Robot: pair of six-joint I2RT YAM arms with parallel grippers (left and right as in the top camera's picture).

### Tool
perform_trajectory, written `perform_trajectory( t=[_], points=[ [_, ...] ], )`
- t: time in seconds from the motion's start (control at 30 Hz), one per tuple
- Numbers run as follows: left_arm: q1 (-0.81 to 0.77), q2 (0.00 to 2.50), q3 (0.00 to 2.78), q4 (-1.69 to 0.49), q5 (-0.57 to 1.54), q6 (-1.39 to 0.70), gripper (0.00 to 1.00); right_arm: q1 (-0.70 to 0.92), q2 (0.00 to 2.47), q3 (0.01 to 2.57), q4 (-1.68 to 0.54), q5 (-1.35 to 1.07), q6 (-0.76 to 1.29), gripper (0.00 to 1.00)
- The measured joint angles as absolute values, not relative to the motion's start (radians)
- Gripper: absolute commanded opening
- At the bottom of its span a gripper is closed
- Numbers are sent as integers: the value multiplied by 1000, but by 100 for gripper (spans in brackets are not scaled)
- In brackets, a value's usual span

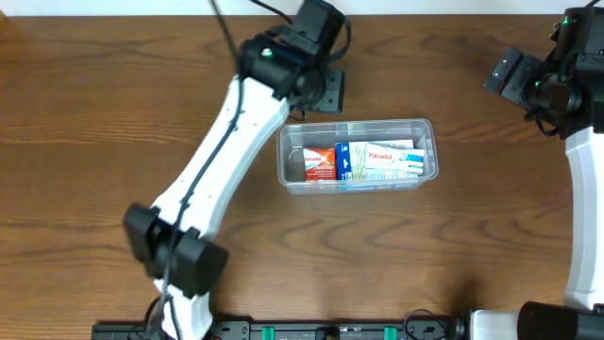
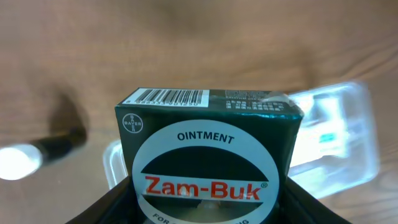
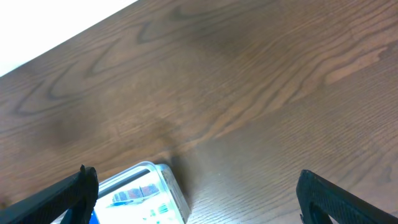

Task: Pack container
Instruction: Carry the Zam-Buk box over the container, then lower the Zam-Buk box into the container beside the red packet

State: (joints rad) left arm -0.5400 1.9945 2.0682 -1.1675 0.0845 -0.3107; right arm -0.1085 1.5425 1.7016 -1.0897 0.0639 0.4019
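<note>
The left gripper will next move back, lower the ointment box and release it, because the container's roomier end (image 1: pixel 317 157), around the red-and-white box, is back from and below the gripper.
The clear plastic container (image 1: pixel 357 124) stands at the table's middle. It holds a red-and-white box (image 1: pixel 319 162) and a white-and-blue Panadol box (image 1: pixel 382 159). My left gripper (image 1: pixel 326 90) is just beyond the container's far left corner. It is shut on a dark green Zam-Buk ointment box (image 2: pixel 208 155), which fills the left wrist view. The container (image 2: pixel 348 137) shows blurred behind it. My right gripper (image 1: pixel 514 76) is open and empty at the far right, apart from the container. Its fingers (image 3: pixel 198 190) frame the container's corner (image 3: pixel 149 193) below.
The brown wooden table (image 1: pixel 113 113) runs to a white far edge (image 3: pixel 37 31). The left arm's white links (image 1: pixel 212 161) cross the table left of the container. A blurred dark-and-white shape (image 2: pixel 37 155) lies at the left of the left wrist view.
</note>
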Motion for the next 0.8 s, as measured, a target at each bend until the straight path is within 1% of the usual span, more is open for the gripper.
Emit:
perform_trajectory(
  t=[0.13,0.33,0.53,0.8],
  points=[
    [-540,2075,2067,-1293,95,-311,52,-109,1542,1702,-1090,64,402,99],
    [-552,2091,2067,-1361,98,-315,52,-109,1542,1702,-1090,64,402,99],
    [-610,2091,2047,-1352,98,-342,52,-109,1542,1702,-1090,64,402,99],
    [-672,2091,1888,-1244,73,-422,51,-109,1542,1702,-1090,64,402,99]
  ],
)
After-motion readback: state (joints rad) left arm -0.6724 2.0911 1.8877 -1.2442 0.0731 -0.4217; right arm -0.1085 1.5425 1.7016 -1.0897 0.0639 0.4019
